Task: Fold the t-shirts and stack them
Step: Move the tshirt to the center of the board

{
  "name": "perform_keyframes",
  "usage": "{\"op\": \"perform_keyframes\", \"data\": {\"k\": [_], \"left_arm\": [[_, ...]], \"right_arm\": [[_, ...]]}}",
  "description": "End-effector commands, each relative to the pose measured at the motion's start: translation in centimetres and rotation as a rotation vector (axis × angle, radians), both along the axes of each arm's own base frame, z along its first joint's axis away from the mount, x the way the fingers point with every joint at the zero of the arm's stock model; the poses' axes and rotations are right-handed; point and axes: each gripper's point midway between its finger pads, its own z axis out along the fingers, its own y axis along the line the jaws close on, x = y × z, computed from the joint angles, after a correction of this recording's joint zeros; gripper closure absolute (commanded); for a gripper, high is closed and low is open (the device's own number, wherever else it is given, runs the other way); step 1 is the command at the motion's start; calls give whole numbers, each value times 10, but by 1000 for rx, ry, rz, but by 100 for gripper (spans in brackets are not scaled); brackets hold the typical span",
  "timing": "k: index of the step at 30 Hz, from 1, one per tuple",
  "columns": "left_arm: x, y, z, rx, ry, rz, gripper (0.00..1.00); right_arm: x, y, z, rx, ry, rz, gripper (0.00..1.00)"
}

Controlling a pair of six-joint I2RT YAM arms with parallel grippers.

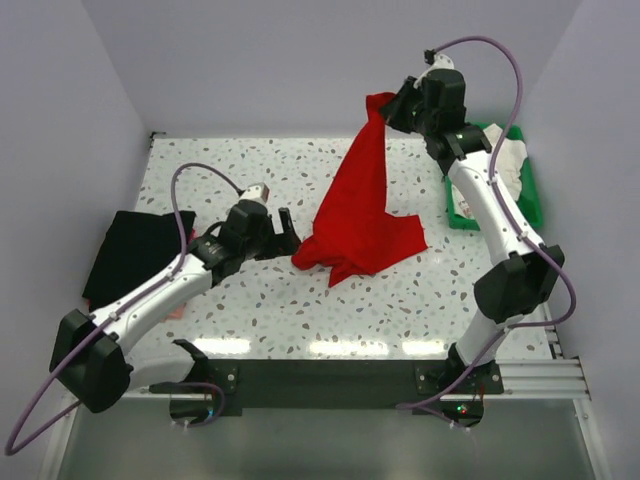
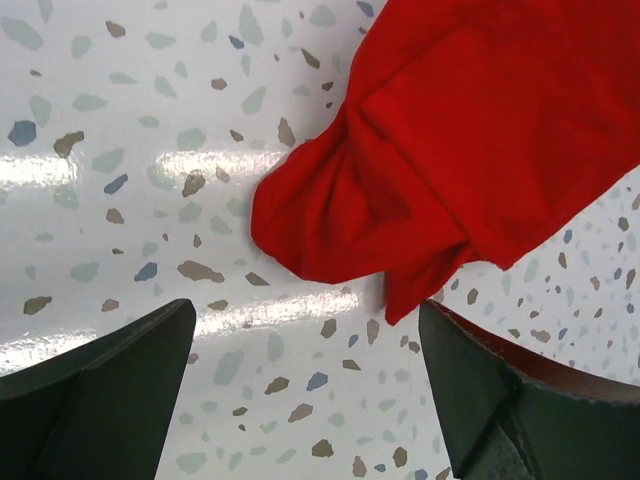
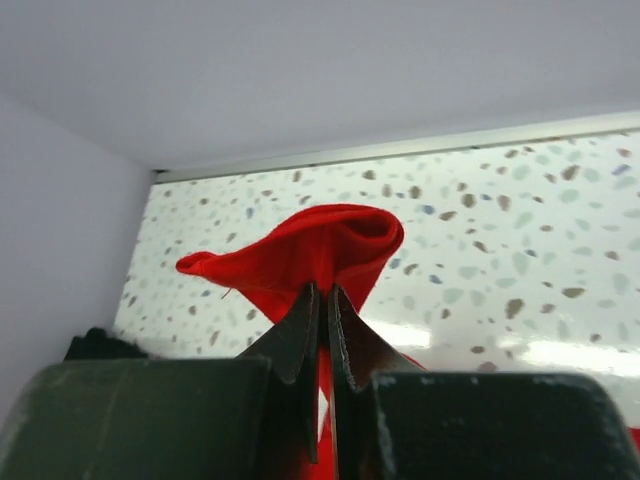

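Observation:
My left gripper moves down and to the right in the top view onto the red t-shirt's bunched lower corner (image 1: 307, 256) (image 2: 315, 224) next, since it lies beside the gripper's open fingers.
The red t-shirt (image 1: 362, 205) hangs from my right gripper (image 1: 393, 108), which is shut on its top edge and holds it high over the back of the table; its lower part lies bunched on the table. In the right wrist view the cloth (image 3: 320, 250) bulges above the shut fingertips. My left gripper (image 1: 281, 236) is open and empty, low on the table just left of the shirt's lower corner (image 2: 400, 200). A black t-shirt (image 1: 128, 250) lies folded at the left edge. White cloth (image 1: 508, 165) lies in the green tray.
A green plastic tray (image 1: 531, 195) stands at the right edge behind my right arm. The speckled table (image 1: 250, 300) has white walls at the back and sides.

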Motion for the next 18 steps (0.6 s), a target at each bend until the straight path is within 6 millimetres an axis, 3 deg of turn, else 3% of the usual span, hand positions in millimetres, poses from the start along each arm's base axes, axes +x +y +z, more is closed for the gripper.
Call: {"op": "perform_keyframes", "data": {"k": [1,5,11,18], "left_arm": [[11,-8,-20,-41,29,41,3],[27,-22,-61,-21,93,51,7],[49,-47,-74,-79,67,22,14],[44,-75,-81,-154,69,-72,22]], "right_arm": [[20,-33,-20,27,29,-62,100],[24,-32,-40,48,64,-30,100],[24,-32,-48,29,81,-15,100],[27,-32,-59,26,103,-1,100]]}}
